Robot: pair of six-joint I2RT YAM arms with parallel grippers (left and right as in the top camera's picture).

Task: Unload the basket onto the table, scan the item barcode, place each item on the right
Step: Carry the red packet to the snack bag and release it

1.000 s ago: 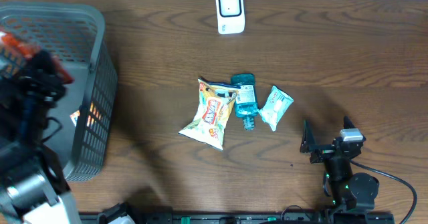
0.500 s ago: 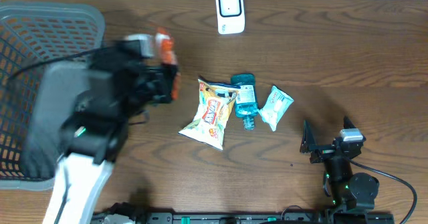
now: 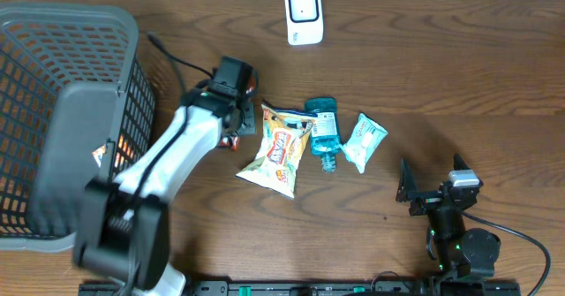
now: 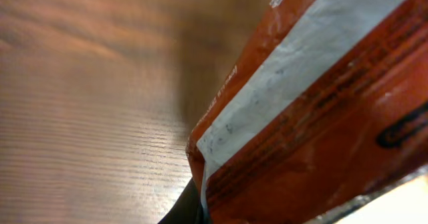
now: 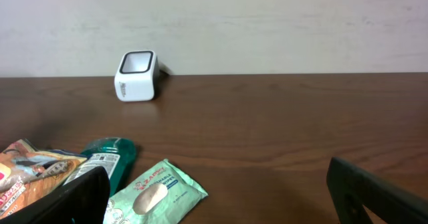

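I should lower my left gripper slightly beside the yellow snack bag next and open it, as the orange-red packet hangs low there.
My left gripper (image 3: 240, 112) is shut on an orange-red packet (image 4: 321, 110) with a white stripe. It holds the packet low over the table, just left of the yellow snack bag (image 3: 278, 150). From overhead only slivers of the packet (image 3: 232, 140) show under the arm. In the left wrist view one dark finger (image 4: 182, 209) shows at the packet's lower edge. The white scanner (image 3: 303, 15) stands at the table's far edge, well beyond the packet. My right gripper (image 3: 433, 185) rests open and empty at the front right, facing the scanner (image 5: 137, 75).
A grey mesh basket (image 3: 53, 31) fills the left side. A teal bottle (image 3: 324, 132) and a green wipes pack (image 3: 363, 141) lie beside the snack bag mid-table. The right wrist view shows the wipes pack (image 5: 154, 194) and the bottle (image 5: 107, 154) close ahead.
The left arm has swung from over the basket to the right with the orange-red packet and now reaches mid-table beside the snack bag. The right arm has not moved.
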